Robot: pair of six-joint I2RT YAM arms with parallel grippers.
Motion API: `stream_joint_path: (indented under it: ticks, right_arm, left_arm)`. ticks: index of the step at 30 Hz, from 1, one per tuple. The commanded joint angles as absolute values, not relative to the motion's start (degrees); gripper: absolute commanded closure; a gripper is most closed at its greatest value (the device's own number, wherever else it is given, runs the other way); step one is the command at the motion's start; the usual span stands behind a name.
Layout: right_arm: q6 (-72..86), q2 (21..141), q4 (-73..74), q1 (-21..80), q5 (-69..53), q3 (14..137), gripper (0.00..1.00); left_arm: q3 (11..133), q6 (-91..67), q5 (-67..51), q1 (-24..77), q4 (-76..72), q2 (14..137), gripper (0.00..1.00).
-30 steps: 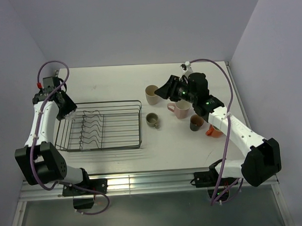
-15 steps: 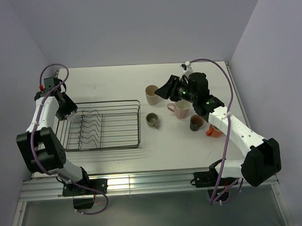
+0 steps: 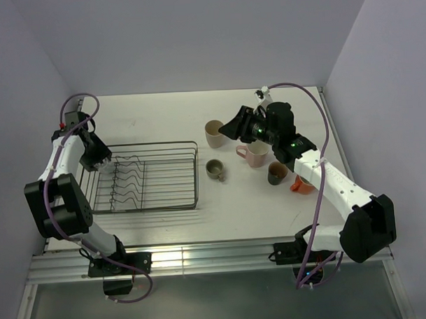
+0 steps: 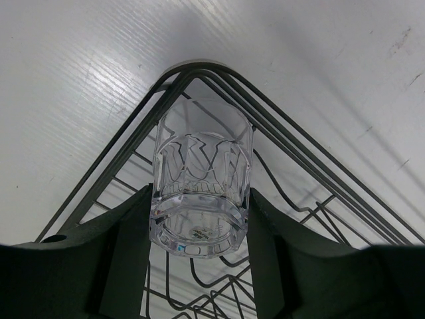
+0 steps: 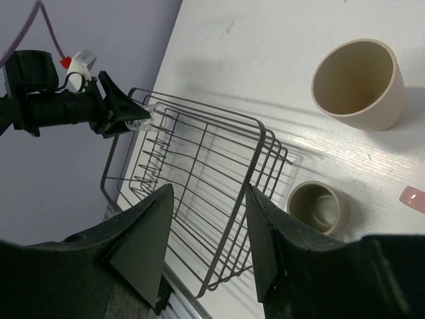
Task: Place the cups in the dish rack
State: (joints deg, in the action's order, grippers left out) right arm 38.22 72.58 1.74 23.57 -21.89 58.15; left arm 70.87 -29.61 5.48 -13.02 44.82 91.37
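The small clear glass (image 4: 202,176) hangs opening-first over the rack's far corner. The left gripper lowers the glass there next, then opens.
My left gripper (image 4: 199,203) is shut on the small clear glass (image 4: 202,176), held by its base with its mouth pointing away, over the far left corner of the dark wire dish rack (image 4: 302,149). In the top view the left gripper (image 3: 99,158) is at the rack's (image 3: 197,175) far left end. My right gripper (image 3: 229,128) is open and empty, hovering above the beige tumbler (image 3: 213,133). The olive-green cup (image 3: 215,169), pink mug (image 3: 255,154), dark brown mug (image 3: 276,173) and orange mug (image 3: 302,186) stand on the table right of the rack.
The right wrist view shows the rack (image 5: 265,133), the beige tumbler (image 5: 358,83) and the olive cup (image 5: 319,206) below my open right gripper (image 5: 209,193). Walls close the table on the left, back and right. The table's front edge has a metal rail (image 3: 202,254).
My left gripper has moved down with the glass, and the rack has shifted slightly left. The right arm has not moved.
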Motion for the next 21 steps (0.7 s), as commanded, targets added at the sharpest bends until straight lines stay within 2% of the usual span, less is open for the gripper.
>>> stream_joint_path:
  ticks: [1, 8, 13, 14, 18, 19, 21]
  right_arm:
    - [37.4, 72.8, 0.3, 23.1, -22.1, 59.9, 0.45]
    - [37.5, 73.1, 0.3, 23.2, -22.4, 59.9, 0.45]
    - [37.3, 73.3, 0.3, 23.1, -22.5, 59.9, 0.45]
    - [37.3, 73.5, 0.3, 23.1, -22.4, 59.9, 0.45]
    - [37.4, 73.7, 0.3, 23.2, -22.7, 59.9, 0.45]
    - [37.4, 73.7, 0.2, 23.1, -22.7, 59.9, 0.45]
    - [37.4, 73.7, 0.3, 23.1, -22.7, 59.9, 0.45]
  left_arm:
    - [70.8, -29.2, 4.0, -13.3, 43.2, 92.0, 1.0]
    - [70.0, -29.7, 3.5, -13.3, 42.3, 94.0, 0.99]
    - [69.8, -29.9, 4.2, -13.3, 42.0, 94.9, 0.91]
    - [69.6, -29.9, 4.3, -13.3, 41.8, 94.8, 0.83]
    - [69.3, -29.9, 5.1, -13.3, 41.6, 94.7, 0.7]
    - [69.4, -30.0, 5.3, -13.3, 41.6, 94.7, 0.59]
    - [69.3, -29.9, 5.4, -13.3, 41.5, 94.5, 0.53]
